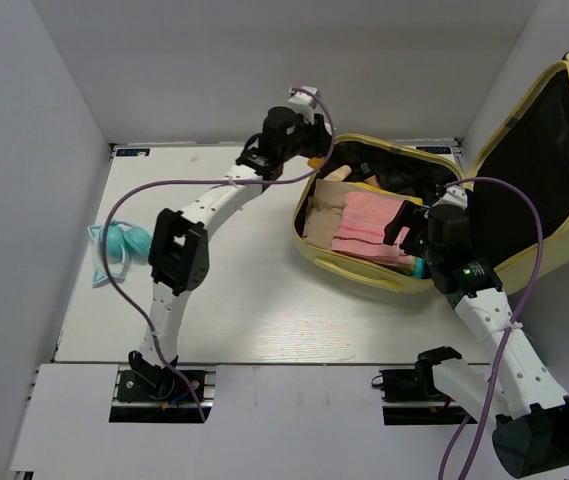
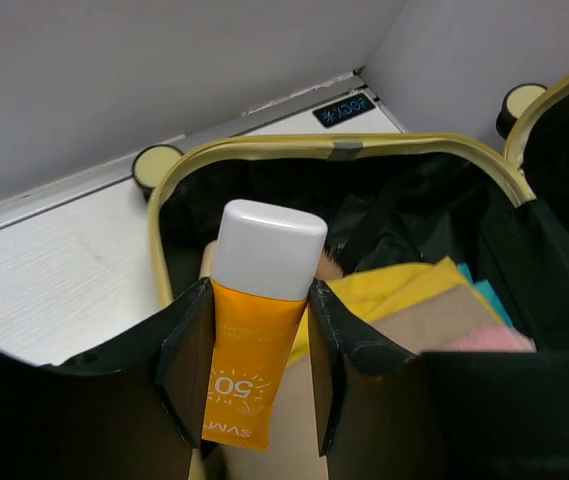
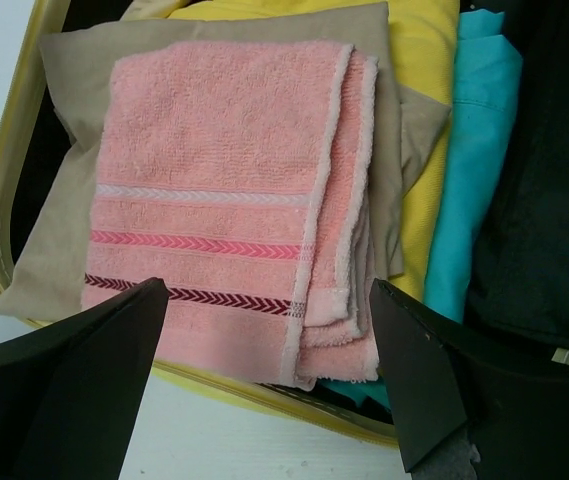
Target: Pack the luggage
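Observation:
I will next move my left gripper to the right in the top view, over the far end of the luggage, because its dark lining is uncovered there beyond the yellow cloth.
The pale yellow luggage lies open at the right of the table, its lid propped up against the right wall. Inside lie a folded pink towel on beige cloth, yellow cloth and teal cloth. My left gripper is shut on an orange sunscreen tube with a white cap, held over the luggage's far left corner. My right gripper is open and empty, above the near rim of the luggage and the towel's edge.
A teal and light blue object lies at the table's left edge. Grey walls close in the left, back and right. Two cream wheels of the luggage show at the back. The table's white top lies left of the luggage.

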Motion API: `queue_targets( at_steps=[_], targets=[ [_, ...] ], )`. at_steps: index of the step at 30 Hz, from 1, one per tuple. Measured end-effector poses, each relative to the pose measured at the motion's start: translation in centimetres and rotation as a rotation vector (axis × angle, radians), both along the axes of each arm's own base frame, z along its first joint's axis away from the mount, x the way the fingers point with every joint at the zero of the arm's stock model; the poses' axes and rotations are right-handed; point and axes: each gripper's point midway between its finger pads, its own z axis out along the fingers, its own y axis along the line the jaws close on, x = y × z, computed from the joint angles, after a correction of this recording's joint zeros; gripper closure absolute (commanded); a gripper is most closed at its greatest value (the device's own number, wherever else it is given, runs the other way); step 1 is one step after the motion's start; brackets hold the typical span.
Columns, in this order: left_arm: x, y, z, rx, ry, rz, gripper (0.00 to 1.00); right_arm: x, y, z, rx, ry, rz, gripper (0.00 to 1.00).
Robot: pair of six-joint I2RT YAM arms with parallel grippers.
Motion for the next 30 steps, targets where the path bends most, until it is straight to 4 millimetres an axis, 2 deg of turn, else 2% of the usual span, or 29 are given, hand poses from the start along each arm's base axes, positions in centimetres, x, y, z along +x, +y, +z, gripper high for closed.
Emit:
queue_targets(
  at_steps=[3,4,6,9,11,12,13,16,19,22,24,26,28,30],
  targets=[
    [1.0,-3.1,-1.8,-0.026,-0.026,0.036,0.76,0.0,-0.2,0.0,-0.005,-0.001,-0.011,0.12],
    [1.2,-3.8,-2.4,-0.028,-0.036,0.056,0.72,0.0,-0.2,0.0,-0.006,-0.001,-0.012,0.12],
    [1.4,-5.3,-3.5,-0.037,-0.063,0.106,0.72,0.0,-0.2,0.0,-0.006,-0.001,-0.012,0.12],
    [2.5,-7.3,-3.9,-0.082,-0.110,0.190,0.70,0.0,-0.2,0.0,-0.004,-0.001,-0.008,0.12],
    [3.0,-8.7,-3.9,-0.146,-0.124,0.235,0.50,0.0,0.0,0.0,0.000,0.000,0.000,0.12],
    [3.1,-9.0,-4.2,-0.171,-0.121,0.252,0.29,0.0,0.1,0.0,0.002,0.001,0.005,0.12],
    [3.3,-9.2,-4.4,-0.189,-0.118,0.264,0.02,-0.1,0.1,0.0,0.003,0.002,0.009,0.12],
    [3.9,-8.8,-4.9,-0.220,-0.106,0.303,0.00,-0.1,0.3,0.0,0.005,0.003,0.017,0.12],
    [4.2,-7.6,-5.0,-0.213,-0.110,0.320,0.00,-0.1,0.5,-0.1,0.008,0.004,0.029,0.12],
    [3.1,-5.4,-5.7,-0.119,-0.093,0.329,0.00,-0.2,0.7,-0.1,0.010,0.008,0.041,0.12],
    [2.0,-3.5,-5.3,-0.031,-0.072,0.332,0.00,-0.2,0.7,-0.2,0.001,0.011,0.050,0.12],
    [0.5,-0.7,-3.9,0.059,-0.043,0.349,0.00,-0.3,0.7,-0.5,-0.009,0.024,0.057,0.12],
    [-1.4,2.9,-1.3,0.123,-0.011,0.379,0.00,-0.5,0.6,-0.8,-0.030,0.043,0.072,0.12],
    [-3.8,8.6,1.4,0.176,0.036,0.444,0.00,-0.5,0.6,-0.8,-0.052,0.058,0.090,0.11]
  ],
)
